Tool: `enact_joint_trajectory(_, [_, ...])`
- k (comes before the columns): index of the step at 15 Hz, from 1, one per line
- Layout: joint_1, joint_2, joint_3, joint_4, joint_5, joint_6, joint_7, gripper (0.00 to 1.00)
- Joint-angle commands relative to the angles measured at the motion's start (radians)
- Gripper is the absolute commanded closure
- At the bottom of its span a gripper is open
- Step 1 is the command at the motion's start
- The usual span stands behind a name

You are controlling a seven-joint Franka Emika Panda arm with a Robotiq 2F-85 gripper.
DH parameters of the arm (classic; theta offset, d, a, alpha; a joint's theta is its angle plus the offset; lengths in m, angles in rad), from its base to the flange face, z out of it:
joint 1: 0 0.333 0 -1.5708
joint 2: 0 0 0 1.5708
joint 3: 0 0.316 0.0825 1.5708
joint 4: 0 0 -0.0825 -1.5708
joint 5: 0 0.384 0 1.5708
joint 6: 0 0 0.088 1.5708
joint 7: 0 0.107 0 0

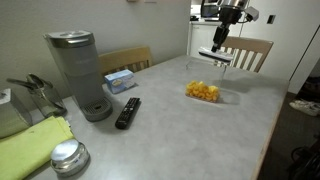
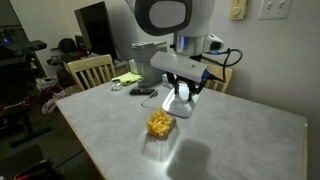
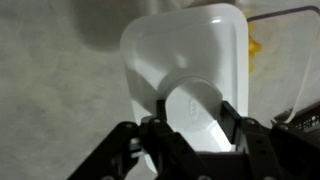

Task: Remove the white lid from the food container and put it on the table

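I should move my gripper down and away from the orange food (image 3: 254,47) and set the lid on the bare tabletop beside the container to let go of it, because that spot is empty.
My gripper (image 1: 220,42) (image 2: 183,84) (image 3: 197,118) is shut on the white lid (image 1: 217,55) (image 2: 181,103) (image 3: 185,55) and holds it in the air above the table (image 1: 190,130) (image 2: 230,140). The lid hangs tilted, beyond the heap of orange food. The clear food container (image 1: 205,93) (image 2: 160,126) sits open on the pale grey table with the orange food in it; its walls barely show. In the wrist view the lid fills the middle, and a bit of orange food (image 3: 254,47) peeks past its right edge.
A grey coffee maker (image 1: 80,72), a black remote (image 1: 128,112), a light-blue box (image 1: 120,80), a green cloth (image 1: 35,150) and a metal tin (image 1: 68,157) stand at one end. Wooden chairs (image 1: 250,50) (image 2: 90,70) stand at the table's edges.
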Motion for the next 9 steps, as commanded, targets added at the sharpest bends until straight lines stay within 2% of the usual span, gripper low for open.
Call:
enact_joint_trajectory(1, [-0.021,0.046,0.018,0.003,-0.013,0.023,-0.08,0.71])
enact_joint_trajectory(6, [-0.024,0.093,0.021,0.005,-0.022,0.045,-0.117,0.71])
enact_joint_trajectory(9, [-0.017,0.115,0.015,-0.005,-0.035,0.113,-0.094,0.71])
